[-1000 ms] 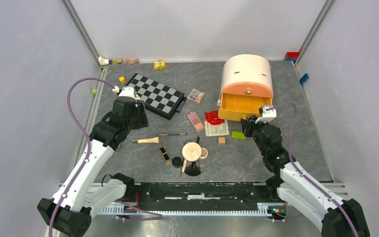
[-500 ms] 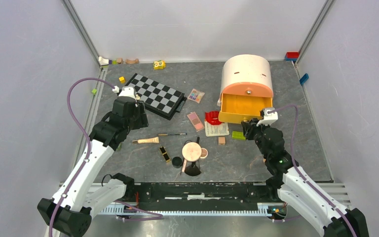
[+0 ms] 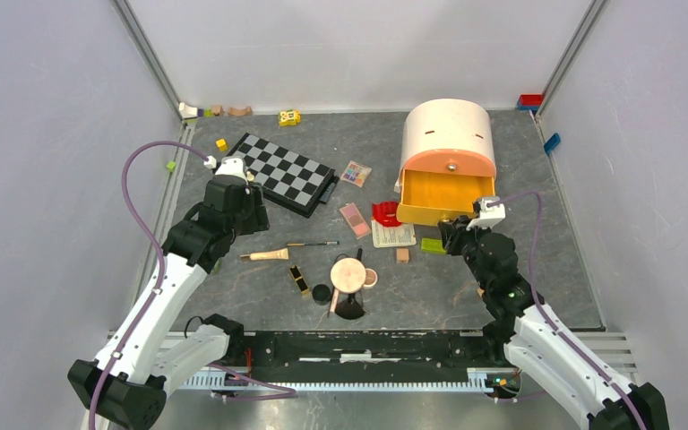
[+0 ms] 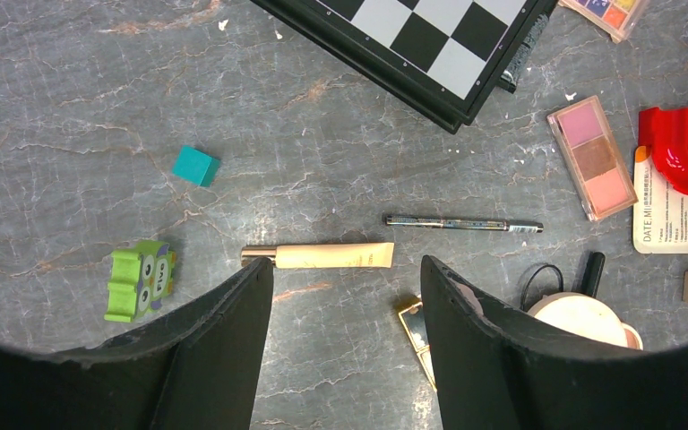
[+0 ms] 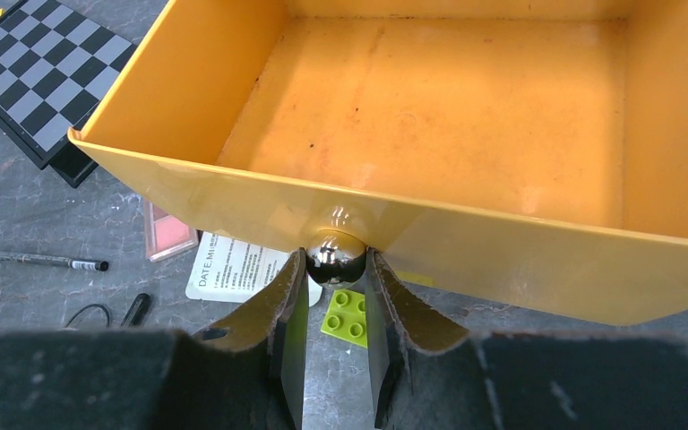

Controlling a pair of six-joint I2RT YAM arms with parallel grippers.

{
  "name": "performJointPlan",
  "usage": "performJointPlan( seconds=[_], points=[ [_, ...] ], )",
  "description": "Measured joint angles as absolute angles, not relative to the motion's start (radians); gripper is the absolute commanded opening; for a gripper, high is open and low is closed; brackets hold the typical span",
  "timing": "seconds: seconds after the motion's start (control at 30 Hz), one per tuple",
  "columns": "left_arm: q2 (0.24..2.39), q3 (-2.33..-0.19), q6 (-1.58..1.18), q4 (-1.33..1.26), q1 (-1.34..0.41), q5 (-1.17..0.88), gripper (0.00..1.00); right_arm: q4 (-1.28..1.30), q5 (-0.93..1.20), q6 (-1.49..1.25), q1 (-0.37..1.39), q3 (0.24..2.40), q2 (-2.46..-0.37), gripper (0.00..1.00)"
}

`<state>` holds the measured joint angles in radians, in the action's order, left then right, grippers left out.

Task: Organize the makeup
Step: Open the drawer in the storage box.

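My right gripper should next pull the silver knob (image 5: 336,251) between its fingers back toward the green brick to show more of the bare drawer, then let go.
The makeup lies loose mid-table: a multicolour palette (image 3: 356,173), a pink palette (image 3: 354,219), a thin liner pencil (image 4: 463,223), a cream tube (image 4: 331,256), a black-gold tube (image 3: 299,280) and a round peach compact (image 3: 348,274). My left gripper (image 4: 347,273) hangs open above the table, its fingertips just short of the cream tube, holding nothing. My right gripper (image 5: 335,258) is shut on the silver knob (image 5: 336,251) of the yellow drawer (image 5: 520,260). The drawer is pulled out of the domed peach box (image 3: 448,130), and its inside is bare.
A folding chessboard (image 3: 288,172) lies at the back left. A red curved piece (image 3: 387,213), a printed card (image 3: 393,235), a green brick (image 5: 345,315) and a wooden block (image 3: 402,255) sit in front of the drawer. A teal cube (image 4: 196,166) and a green owl block (image 4: 141,279) lie left of the tube.
My right wrist has drawn back slightly toward the near edge, still closed on the drawer knob. The left arm and the makeup have not moved.
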<state>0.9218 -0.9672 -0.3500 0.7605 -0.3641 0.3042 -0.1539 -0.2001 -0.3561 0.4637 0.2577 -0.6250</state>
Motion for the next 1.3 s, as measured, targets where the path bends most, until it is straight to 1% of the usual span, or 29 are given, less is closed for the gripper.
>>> performJointPlan(
  seconds=[0.13, 0.63, 0.8, 0.9, 0.97, 1.03, 1.13, 1.17, 1.23, 1.3],
  points=[
    [0.922, -0.967, -0.350, 0.760, -0.364, 0.304, 0.68, -0.140, -0.193, -0.356, 0.464, 0.258, -0.611, 0.13],
    [0.922, -0.967, -0.350, 0.760, -0.364, 0.304, 0.68, -0.110, -0.147, -0.356, 0.464, 0.258, -0.583, 0.13],
    [0.922, -0.967, -0.350, 0.760, -0.364, 0.304, 0.68, -0.087, -0.149, -0.356, 0.464, 0.258, -0.560, 0.17],
    [0.922, -0.967, -0.350, 0.760, -0.364, 0.304, 0.68, -0.078, -0.150, -0.356, 0.465, 0.258, -0.556, 0.23],
    [0.922, -0.967, -0.350, 0.760, -0.364, 0.304, 0.68, -0.075, -0.150, -0.356, 0.465, 0.258, -0.554, 0.23],
    [0.922, -0.967, -0.350, 0.760, -0.364, 0.304, 0.68, -0.072, -0.146, -0.355, 0.465, 0.258, -0.550, 0.27],
    [0.922, -0.967, -0.350, 0.760, -0.364, 0.304, 0.68, -0.067, -0.139, -0.353, 0.465, 0.258, -0.547, 0.28],
    [0.922, -0.967, -0.350, 0.760, -0.364, 0.304, 0.68, -0.065, -0.138, -0.352, 0.465, 0.258, -0.546, 0.28],
    [0.922, -0.967, -0.350, 0.760, -0.364, 0.304, 0.68, -0.064, -0.136, -0.352, 0.465, 0.258, -0.545, 0.19],
    [0.922, -0.967, -0.350, 0.760, -0.364, 0.304, 0.68, -0.058, -0.135, -0.352, 0.465, 0.260, -0.544, 0.14]
  ],
)
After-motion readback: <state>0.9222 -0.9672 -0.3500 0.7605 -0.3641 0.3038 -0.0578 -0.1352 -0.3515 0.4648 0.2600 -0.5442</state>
